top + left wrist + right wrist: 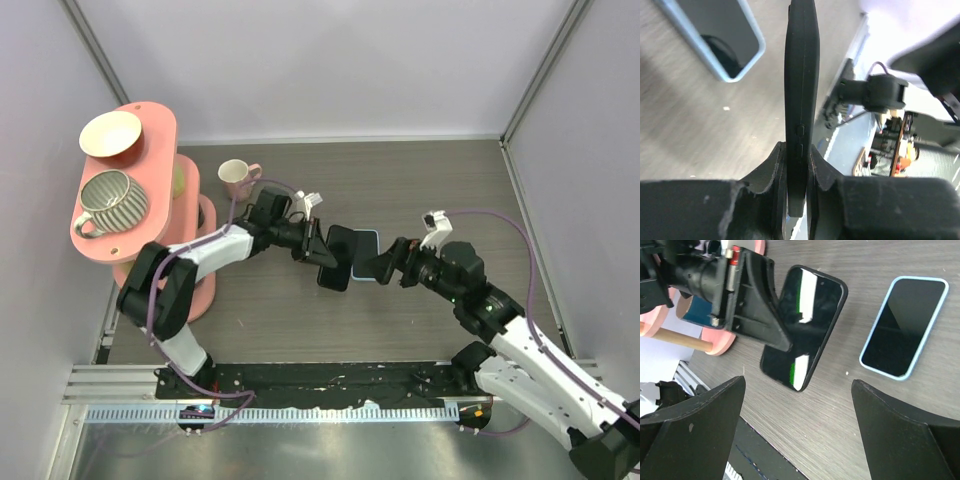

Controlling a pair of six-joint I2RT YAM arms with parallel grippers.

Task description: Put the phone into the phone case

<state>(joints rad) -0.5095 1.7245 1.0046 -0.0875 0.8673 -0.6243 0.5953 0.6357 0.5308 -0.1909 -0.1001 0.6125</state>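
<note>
The black phone case (801,75) still hangs tilted. My left gripper should next turn it flatter and lower it onto the tabletop (671,70) beside the light-blue phone to release it.
My left gripper (320,247) is shut on one long edge of the black phone case (338,258) and holds it tilted above the table. In the left wrist view the case (801,75) shows edge-on between my fingers (772,170). In the right wrist view the case (805,325) hangs glossy side up. The light-blue phone (368,252) lies screen up on the table just right of the case; it also shows in the left wrist view (725,40) and the right wrist view (905,332). My right gripper (378,268) is open and empty, close to the phone's right side.
A pink three-tier stand (150,135) at the far left carries a cream bowl (110,133) and a striped mug (112,198). A pink mug (237,178) stands on the table behind the left arm. A black strip (330,380) runs along the near edge.
</note>
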